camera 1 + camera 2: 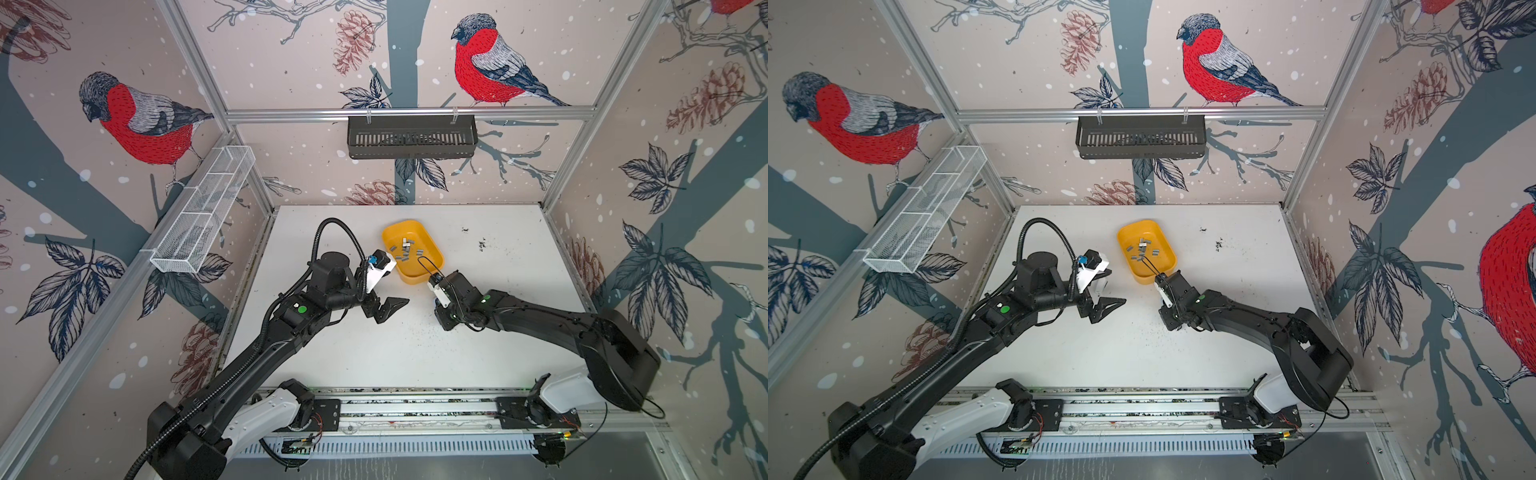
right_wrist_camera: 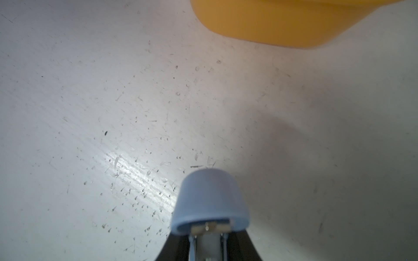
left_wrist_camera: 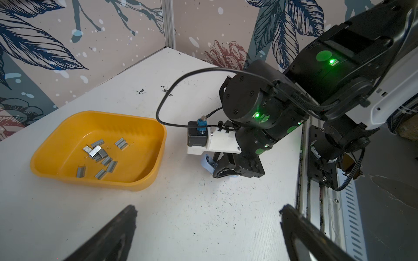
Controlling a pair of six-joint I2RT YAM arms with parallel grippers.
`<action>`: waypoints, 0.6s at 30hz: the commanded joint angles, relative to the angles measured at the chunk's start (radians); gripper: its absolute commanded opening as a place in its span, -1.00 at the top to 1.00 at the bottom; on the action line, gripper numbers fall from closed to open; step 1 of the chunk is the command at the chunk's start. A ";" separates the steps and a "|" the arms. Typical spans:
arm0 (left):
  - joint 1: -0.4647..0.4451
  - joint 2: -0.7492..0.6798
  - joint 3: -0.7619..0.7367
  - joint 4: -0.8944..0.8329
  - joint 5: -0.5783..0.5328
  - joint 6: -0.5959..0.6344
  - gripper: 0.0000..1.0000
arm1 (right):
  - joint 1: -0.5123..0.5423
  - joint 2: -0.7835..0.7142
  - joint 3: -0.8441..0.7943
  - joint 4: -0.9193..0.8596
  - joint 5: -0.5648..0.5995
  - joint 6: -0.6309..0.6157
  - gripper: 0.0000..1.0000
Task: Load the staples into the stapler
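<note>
My right gripper should next lower the light blue stapler (image 2: pixel 210 198) the short way onto the bare tabletop near the tray and let go of it, because that spot below is clear.
Several small grey staples (image 1: pixel 406 251) (image 1: pixel 1144 251) (image 3: pixel 99 156) lie loose in a yellow tray (image 1: pixel 411 226) (image 1: pixel 1144 226) (image 3: pixel 126 183) at the back middle of the white table. My right gripper (image 1: pixel 442 320) (image 1: pixel 1171 320) (image 3: pixel 222 171) (image 2: pixel 209 239) is just in front of the tray, pointing down, shut on a light blue stapler (image 2: pixel 210 198) (image 3: pixel 206 163). The stapler's rounded end sticks out past the jaws, close above the table. In both top views the arm hides it. My left gripper (image 1: pixel 392 309) (image 1: pixel 1106 309) (image 3: pixel 208 209) hovers left of it, open and empty.
The right wrist camera's black cable (image 1: pixel 426 266) loops over the tray's near corner. A black slotted basket (image 1: pixel 411 137) hangs on the back wall and a white mesh one (image 1: pixel 203 216) on the left wall. The arms' rail (image 1: pixel 415 409) runs along the front edge.
</note>
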 commanded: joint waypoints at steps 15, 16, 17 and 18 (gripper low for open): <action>0.002 0.015 0.006 0.016 0.011 -0.002 -0.98 | 0.001 0.082 -0.019 0.047 0.014 0.017 0.67; 0.002 0.018 0.008 0.017 0.005 -0.004 -0.98 | 0.004 0.086 -0.019 0.047 0.014 0.015 0.67; 0.002 0.021 0.009 0.015 0.003 -0.005 -0.97 | 0.005 0.089 -0.019 0.044 0.013 0.014 0.66; 0.002 0.024 0.011 0.014 0.006 -0.005 -0.97 | 0.006 0.092 -0.019 0.047 0.014 0.015 0.65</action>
